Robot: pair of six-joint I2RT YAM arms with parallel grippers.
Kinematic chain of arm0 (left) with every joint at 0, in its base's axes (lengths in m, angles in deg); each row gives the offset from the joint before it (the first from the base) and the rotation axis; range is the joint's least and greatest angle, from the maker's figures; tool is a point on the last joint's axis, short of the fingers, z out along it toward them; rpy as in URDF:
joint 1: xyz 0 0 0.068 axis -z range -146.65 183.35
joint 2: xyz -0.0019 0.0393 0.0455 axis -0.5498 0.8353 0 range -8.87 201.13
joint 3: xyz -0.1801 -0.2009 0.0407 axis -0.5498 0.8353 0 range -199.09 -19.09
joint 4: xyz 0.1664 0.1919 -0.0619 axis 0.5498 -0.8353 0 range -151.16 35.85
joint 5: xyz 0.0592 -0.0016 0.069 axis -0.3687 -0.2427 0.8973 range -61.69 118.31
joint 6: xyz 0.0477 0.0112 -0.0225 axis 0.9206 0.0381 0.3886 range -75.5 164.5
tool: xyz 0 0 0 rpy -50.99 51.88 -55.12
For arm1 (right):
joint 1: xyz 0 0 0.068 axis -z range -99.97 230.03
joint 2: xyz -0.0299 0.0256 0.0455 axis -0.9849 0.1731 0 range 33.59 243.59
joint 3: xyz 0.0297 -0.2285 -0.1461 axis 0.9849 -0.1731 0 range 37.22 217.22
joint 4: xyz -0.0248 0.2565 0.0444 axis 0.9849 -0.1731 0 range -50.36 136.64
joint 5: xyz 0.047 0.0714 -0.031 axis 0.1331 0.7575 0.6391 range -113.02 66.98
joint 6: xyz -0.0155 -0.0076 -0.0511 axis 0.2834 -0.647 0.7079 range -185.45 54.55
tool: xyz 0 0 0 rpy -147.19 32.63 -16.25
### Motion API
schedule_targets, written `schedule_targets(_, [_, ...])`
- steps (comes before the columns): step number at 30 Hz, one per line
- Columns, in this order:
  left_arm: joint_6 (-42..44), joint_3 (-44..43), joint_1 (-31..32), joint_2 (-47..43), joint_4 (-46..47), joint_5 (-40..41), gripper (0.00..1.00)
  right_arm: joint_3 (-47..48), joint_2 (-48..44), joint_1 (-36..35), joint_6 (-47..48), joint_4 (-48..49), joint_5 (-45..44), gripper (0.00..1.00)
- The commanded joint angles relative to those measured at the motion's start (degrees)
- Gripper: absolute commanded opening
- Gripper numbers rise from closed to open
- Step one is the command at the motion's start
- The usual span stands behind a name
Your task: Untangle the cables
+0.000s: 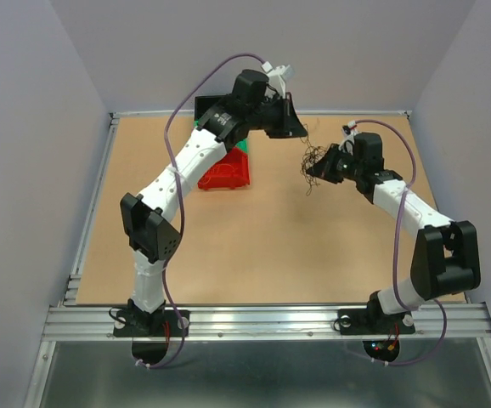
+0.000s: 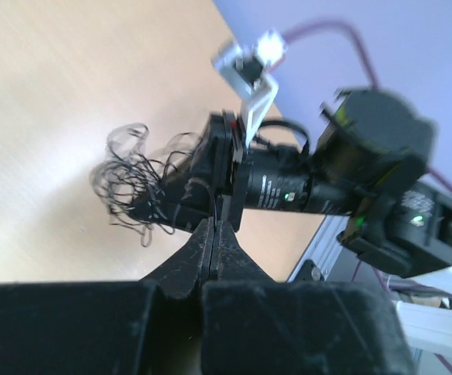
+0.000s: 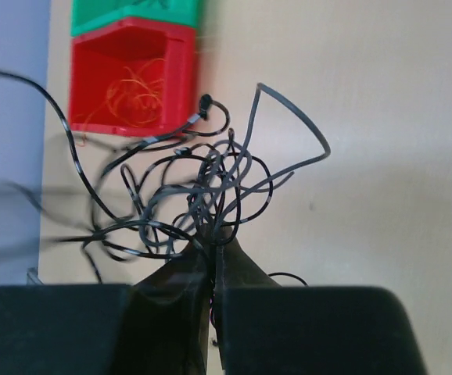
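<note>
The clump (image 2: 132, 183) should go down and to the right in the top view onto bare table, where my right gripper should release it, as my left gripper holds one piece of cable.
The cables (image 1: 311, 159) form a wispy dark clump that hangs above the table between my two grippers. In the right wrist view the black cables (image 3: 202, 183) loop out from the tips of my right gripper (image 3: 213, 238), which is shut on the clump. My left gripper (image 1: 302, 131) sits just above and to the left of the clump. Its jaws (image 2: 213, 225) are pressed together, and one thin black strand (image 2: 213, 201) runs out from their tips toward the clump (image 2: 132, 183). My right gripper (image 1: 315, 172) holds the clump from below right.
A red bin (image 1: 226, 172) with orange wires (image 3: 132, 90) inside stands at the back, under my left arm. A green bin (image 3: 132, 14) stands right behind it. A metal rail (image 1: 93, 195) borders the table on the left.
</note>
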Motion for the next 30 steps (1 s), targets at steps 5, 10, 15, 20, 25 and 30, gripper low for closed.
schedule_targets(5, [-1.8, -4.8, -15.4, -4.6, 3.5, -3.9, 0.00, -6.1, 1.5, 5.3, -4.1, -2.5, -5.5, 0.01])
schedule_targets(10, [-0.5, -4.8, -24.0, -6.2, 3.1, -5.0, 0.00, -6.4, 2.1, 8.9, -4.8, -7.1, -8.4, 0.01])
schedule_targets(15, [1.5, -4.2, -27.0, -7.5, 1.3, -2.1, 0.00, -5.7, 1.0, 9.5, -4.8, -10.1, -13.6, 0.01])
schedule_targets(20, [3.0, -6.0, -29.1, -8.2, -3.1, 6.9, 0.00, -4.1, 1.5, 11.6, -6.0, -15.4, -22.1, 0.01])
schedule_targets(25, [4.0, -4.1, -31.3, -12.1, -2.6, 17.6, 0.00, -3.5, 2.6, 13.2, -7.5, -19.1, -26.0, 0.01])
schedule_targets(30, [4.7, -3.4, -33.5, -14.9, -3.0, 26.5, 0.00, -3.0, 2.5, 15.2, -9.8, -22.0, -32.9, 0.01])
